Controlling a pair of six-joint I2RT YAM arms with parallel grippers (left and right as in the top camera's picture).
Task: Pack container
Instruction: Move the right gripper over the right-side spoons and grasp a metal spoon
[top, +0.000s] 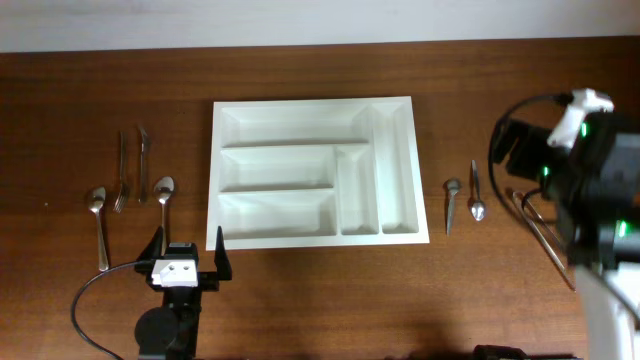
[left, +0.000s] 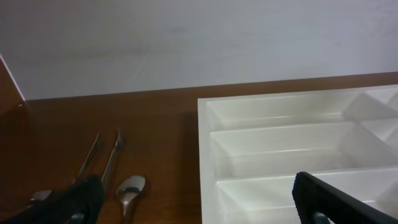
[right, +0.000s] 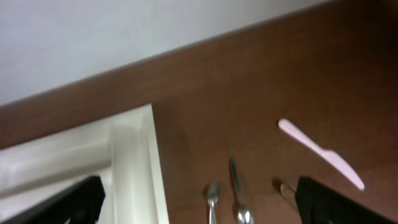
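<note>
The slim metal utensil lies well below, so my right gripper shifts toward the container next and lowers onto the thin handle near its bowl.
The white five-compartment container lies empty at the table's middle. It also shows in the left wrist view and the right wrist view. My left gripper is open and empty at the container's near left corner; its fingers span the container's edge and a spoon. My right gripper is open and empty, raised over the table right of the container. Its fingers frame two spoons.
Left of the container lie a spoon, two forks and a second spoon. Right of it lie two spoons and more cutlery under the right arm. A pale plastic knife lies further right.
</note>
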